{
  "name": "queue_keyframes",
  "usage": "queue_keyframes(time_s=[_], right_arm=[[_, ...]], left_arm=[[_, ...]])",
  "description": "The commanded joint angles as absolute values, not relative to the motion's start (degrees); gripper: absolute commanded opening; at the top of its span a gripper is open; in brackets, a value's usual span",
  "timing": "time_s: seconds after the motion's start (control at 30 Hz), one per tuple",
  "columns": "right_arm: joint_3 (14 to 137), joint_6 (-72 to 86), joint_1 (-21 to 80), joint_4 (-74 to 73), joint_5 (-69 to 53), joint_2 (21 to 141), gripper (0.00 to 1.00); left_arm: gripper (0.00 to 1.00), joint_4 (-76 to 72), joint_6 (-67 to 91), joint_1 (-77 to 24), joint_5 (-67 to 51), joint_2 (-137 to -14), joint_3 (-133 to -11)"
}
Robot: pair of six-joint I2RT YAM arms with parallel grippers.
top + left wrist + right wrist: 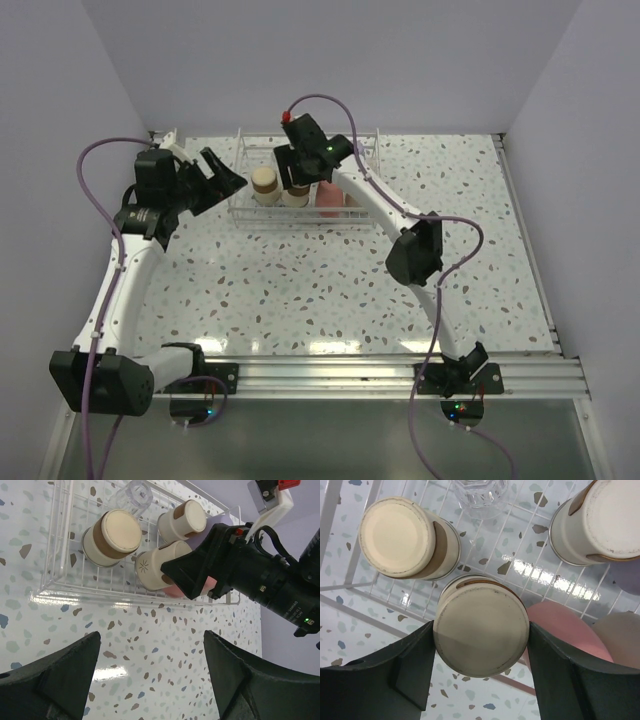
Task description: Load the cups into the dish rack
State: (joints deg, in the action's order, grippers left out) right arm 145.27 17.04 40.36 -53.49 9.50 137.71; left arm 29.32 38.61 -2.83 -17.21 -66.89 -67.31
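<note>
The right gripper lowers toward the near tan-based cup, onto the bottom of the rack, next, since the spot beside the red-pink cup is free.
The wire dish rack [243, 214] stands at the back of the table. In it several cups stand base up: two tan-based ones [400, 537] [600, 520], a clear one [480, 497], a red-pink one [565, 630], a beige one [620, 635] and a lavender one [630, 577]. My right gripper [481, 630] is over the rack's near side, shut on a third tan-based cup [480, 605], with a finger touching each side. My left gripper [152, 660] hangs open and empty over the table, just outside the rack [55, 545].
The right arm [260, 575] reaches across the rack's right half in the left wrist view. Walls close the table at the back and on both sides. Speckled tabletop [300, 290] lies between the rack and the arm bases.
</note>
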Motion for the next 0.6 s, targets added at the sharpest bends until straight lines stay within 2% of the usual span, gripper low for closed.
queue_keyframes(time_s=[0.0, 0.33, 0.37, 0.4, 0.43, 0.5, 0.53, 0.57], right_arm=[[148.36, 15.82, 40.87, -50.19, 10.63, 138.86, 0.00], [147.65, 14.06, 41.75, -50.01, 14.33, 141.41, 0.00], [147.83, 13.98, 41.75, -49.92, 14.15, 141.68, 0.03], [148.09, 13.80, 41.75, -50.01, 13.37, 142.03, 0.12], [148.27, 13.71, 41.92, -50.01, 13.19, 142.29, 0.26], [148.27, 13.45, 42.01, -50.01, 13.10, 142.21, 0.37], [148.27, 13.36, 42.27, -50.10, 13.10, 142.03, 0.48], [148.01, 13.27, 42.36, -49.92, 13.18, 141.77, 0.53]], left_arm=[[0.87, 29.71, 37.09, -3.34, -16.52, -67.06, -69.44], [0.87, 29.44, 37.18, -3.69, -16.44, -67.41, -68.73], [0.87, 29.44, 37.18, -3.78, -16.44, -67.41, -68.73], [0.87, 29.53, 37.09, -3.87, -16.44, -67.50, -68.73], [0.87, 29.53, 37.09, -4.04, -16.44, -67.67, -68.73], [0.87, 29.62, 37.09, -4.22, -16.35, -67.76, -68.99], [0.86, 29.62, 37.18, -4.22, -16.26, -67.85, -69.08], [0.87, 29.71, 37.09, -4.39, -16.00, -67.94, -69.26]])
